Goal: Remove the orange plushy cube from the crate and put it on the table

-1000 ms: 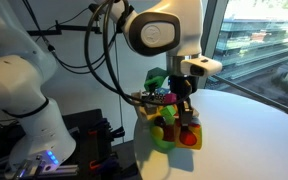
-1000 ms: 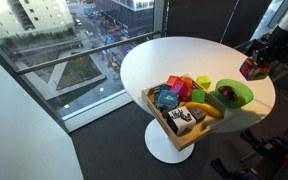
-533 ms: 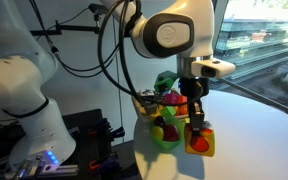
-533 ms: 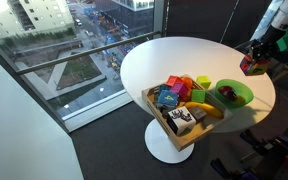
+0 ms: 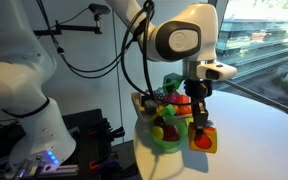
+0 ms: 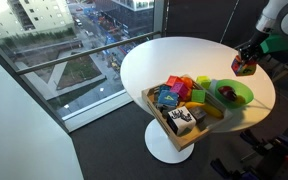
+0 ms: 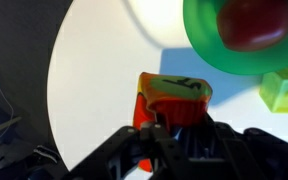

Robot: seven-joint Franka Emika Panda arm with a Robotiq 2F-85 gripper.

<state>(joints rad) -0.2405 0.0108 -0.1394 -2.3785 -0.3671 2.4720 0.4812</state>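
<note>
The tabletop is bare beside the green bowl, below the hanging orange plushy cube, so I will lower my gripper toward that open spot and let go of the cube there.
My gripper [image 5: 198, 118] is shut on the orange plushy cube [image 5: 203, 139], which hangs above the white round table [image 5: 254, 130], out of the crate. In an exterior view the held cube [image 6: 244, 65] is in the air beyond the green bowl, with the gripper [image 6: 252, 52] above it. In the wrist view the cube [image 7: 170, 98] sits between my fingers [image 7: 174, 135] over the table top [image 7: 99, 70]. The light-wood crate [image 6: 162, 122] stands at the table's near edge and holds several coloured plush blocks.
A green bowl [image 6: 233, 94] with a dark red object inside stands beside the crate; it also shows in the wrist view [image 7: 246, 40]. A green plush cube [image 7: 283, 90] lies next to it. A window and a drop-off lie behind the table.
My gripper has carried the orange cube away from the crate, past the green bowl, farther over the table. The crate and bowl have not moved.
</note>
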